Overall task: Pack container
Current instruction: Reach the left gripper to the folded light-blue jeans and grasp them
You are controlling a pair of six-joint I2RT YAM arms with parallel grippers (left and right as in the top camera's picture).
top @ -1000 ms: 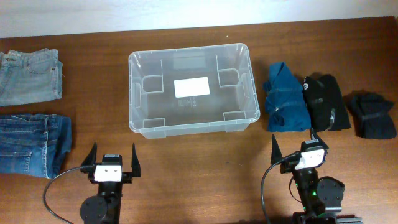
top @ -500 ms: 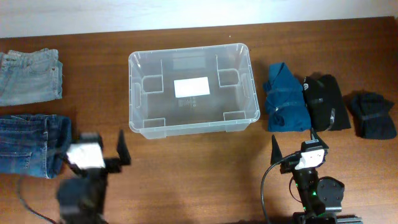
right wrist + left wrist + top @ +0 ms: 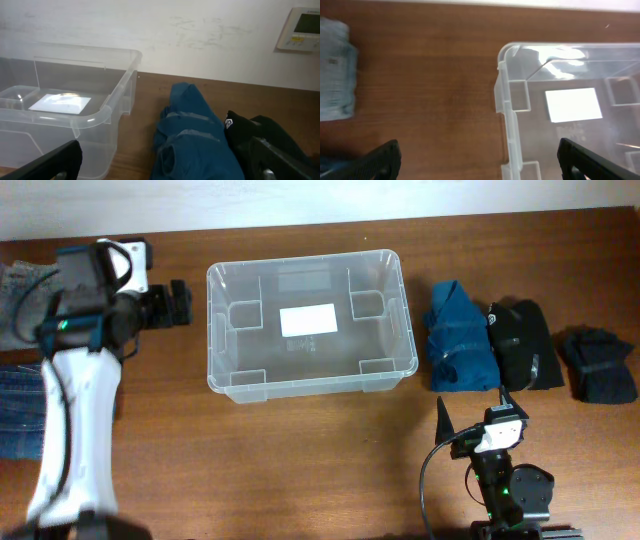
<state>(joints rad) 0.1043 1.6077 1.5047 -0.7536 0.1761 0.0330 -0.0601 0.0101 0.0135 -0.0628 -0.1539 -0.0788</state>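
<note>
The left gripper moves away from it next and down onto the light jeans' near corner (image 3: 346, 108) facing the container.
The container (image 3: 300, 260) is a large clear plastic bin with a white label on its base. It stands empty at the table's middle back. My left gripper (image 3: 172, 305) hangs open just left of the bin's left end. In the left wrist view, my left gripper (image 3: 482, 165) spans bare wood and the container's left rim (image 3: 502, 100). My right gripper (image 3: 473, 412) is open and low near the front right. In the right wrist view, my right gripper (image 3: 167, 165) faces the gap between the container (image 3: 95, 115) and a folded blue garment (image 3: 195, 135).
Right of the bin lie a folded blue garment (image 3: 458, 340), a black garment (image 3: 522, 345) and a dark bundle (image 3: 598, 365). At the far left are light jeans (image 3: 20, 310) and dark blue jeans (image 3: 20, 410), partly hidden by my left arm. A wall runs behind the table.
My left arm has risen from the front of the table and swung to the back left, bringing its open gripper beside the container's left end. The right arm has not moved.
</note>
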